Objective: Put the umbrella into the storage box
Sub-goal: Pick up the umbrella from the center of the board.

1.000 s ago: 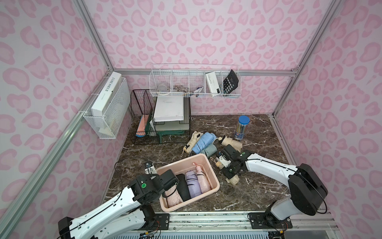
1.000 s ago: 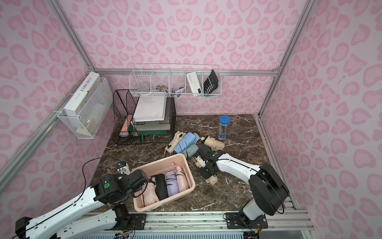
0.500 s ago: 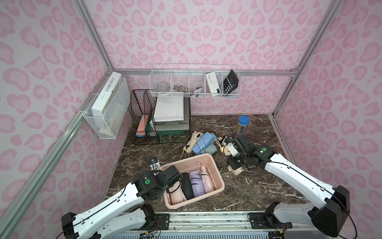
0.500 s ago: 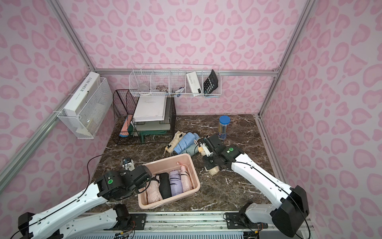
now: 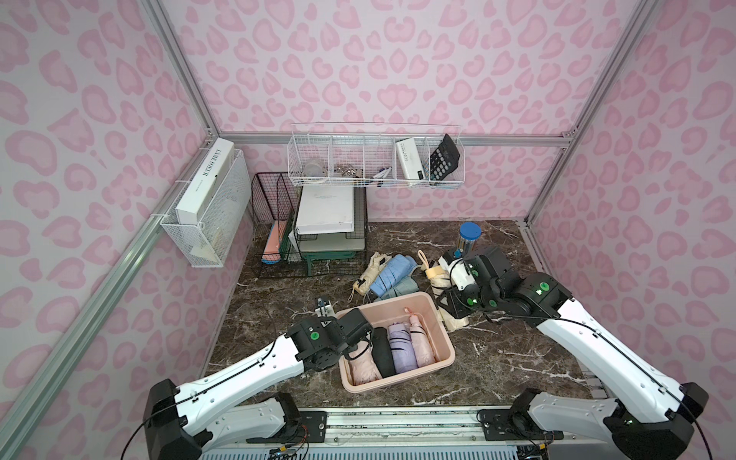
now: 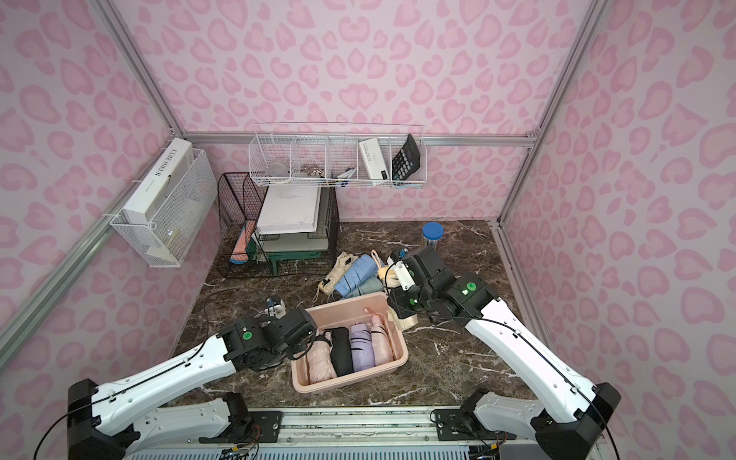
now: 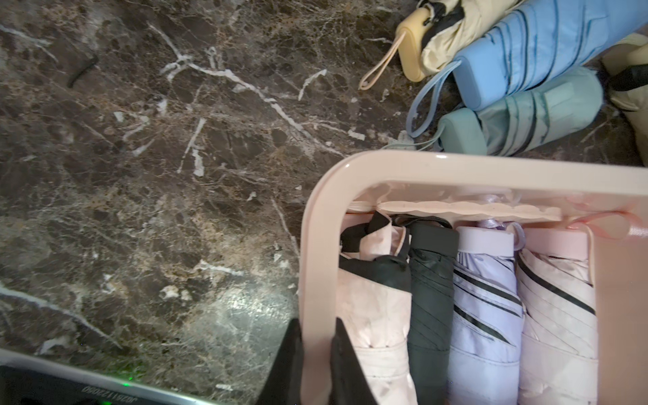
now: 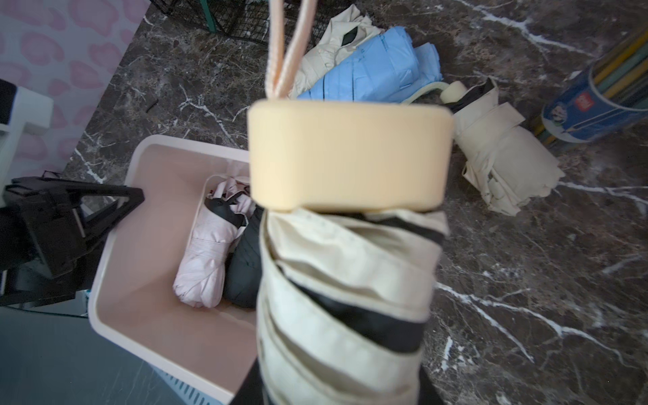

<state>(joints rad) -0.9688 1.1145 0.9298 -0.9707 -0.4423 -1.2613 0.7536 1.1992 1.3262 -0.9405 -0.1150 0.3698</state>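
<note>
The held cream umbrella (image 5: 438, 279) hangs past the box's side opposite my left gripper. Next, the gripper pushes the box's rim toward the umbrella, bringing the box beneath, and releases.
The pale pink storage box (image 5: 398, 383) (image 6: 343, 385) sits near the table's front, with several folded umbrellas (image 5: 392, 347) lying side by side in it. My left gripper (image 5: 360, 331) (image 7: 316, 368) is shut on the box's left rim (image 7: 317, 280), one finger outside and one inside. My right gripper (image 5: 452, 298) (image 8: 336, 385) is shut on a cream umbrella (image 8: 347, 280) with black trim. It holds the umbrella off the table just right of the box's far right corner, with the handle (image 5: 432, 273) and peach strap pointing toward the back.
Cream, blue and green folded umbrellas (image 5: 392, 275) lie in a pile behind the box. Another cream umbrella (image 8: 501, 168) lies by a blue pen cup (image 5: 470, 235). A black wire file rack (image 5: 278, 223) stands at the back left. White wire baskets (image 5: 374, 159) hang on the walls.
My right arm has lifted the cream umbrella off the table and carried it slightly back. The left gripper has drawn the storage box a little to the right.
</note>
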